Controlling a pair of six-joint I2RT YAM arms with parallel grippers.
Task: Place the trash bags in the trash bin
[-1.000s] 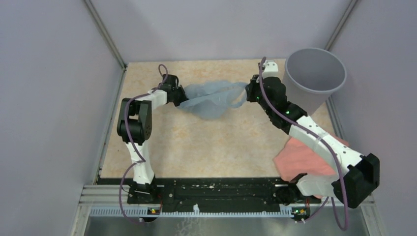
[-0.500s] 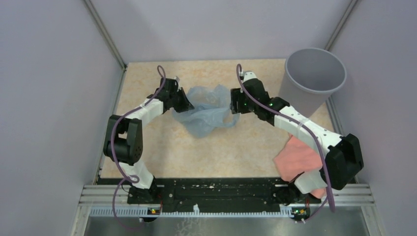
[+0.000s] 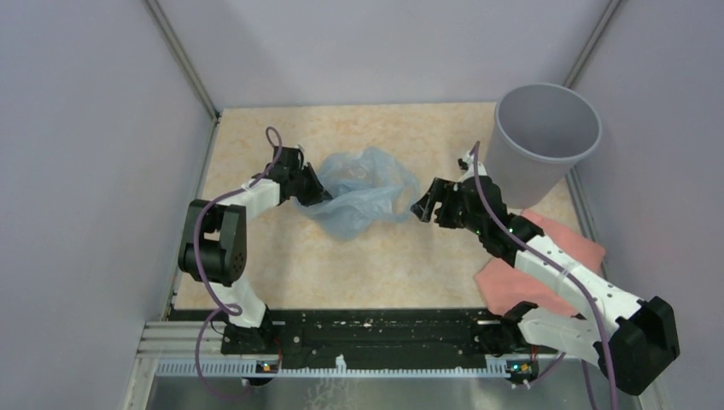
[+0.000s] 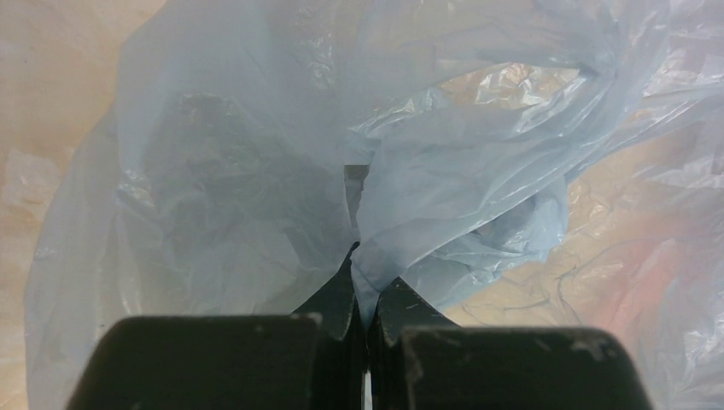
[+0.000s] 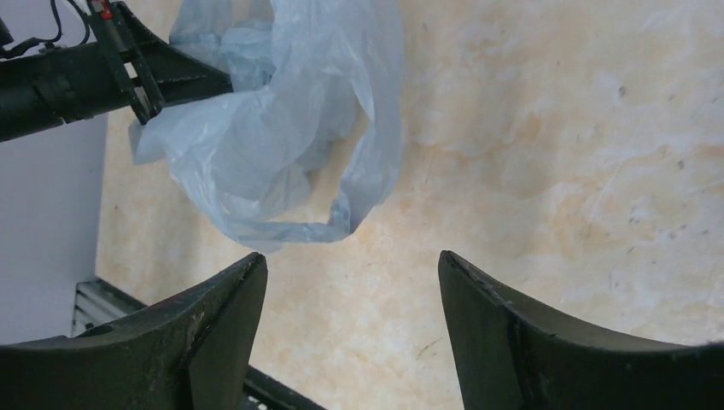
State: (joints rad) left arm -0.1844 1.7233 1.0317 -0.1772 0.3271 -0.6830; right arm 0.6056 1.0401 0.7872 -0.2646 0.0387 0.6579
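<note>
The bag's loose corner (image 3: 403, 215) (image 5: 346, 224) is still beyond the spread fingers, so I should next move my right gripper down and to the left in the top view onto it.
The pale blue trash bag (image 3: 359, 192) lies crumpled on the tabletop between the two arms. My left gripper (image 3: 312, 191) is shut on the bag's left edge; in the left wrist view the film (image 4: 410, 171) is pinched between the closed tips (image 4: 367, 282). My right gripper (image 3: 423, 207) stands open just right of the bag, holding nothing; its view shows the bag (image 5: 273, 128) ahead of the spread fingers (image 5: 213, 325). The grey trash bin (image 3: 546, 137) stands upright at the back right, behind the right gripper.
A salmon-pink cloth (image 3: 538, 265) lies at the right, partly under the right arm. Grey walls close in the table on the left, back and right. The black rail (image 3: 376, 329) with the arm bases runs along the near edge.
My right gripper has let go of the bag, opened, and moved lower and nearer. The bag, stretched between both grippers a second ago, has slumped into a heap by the left gripper.
</note>
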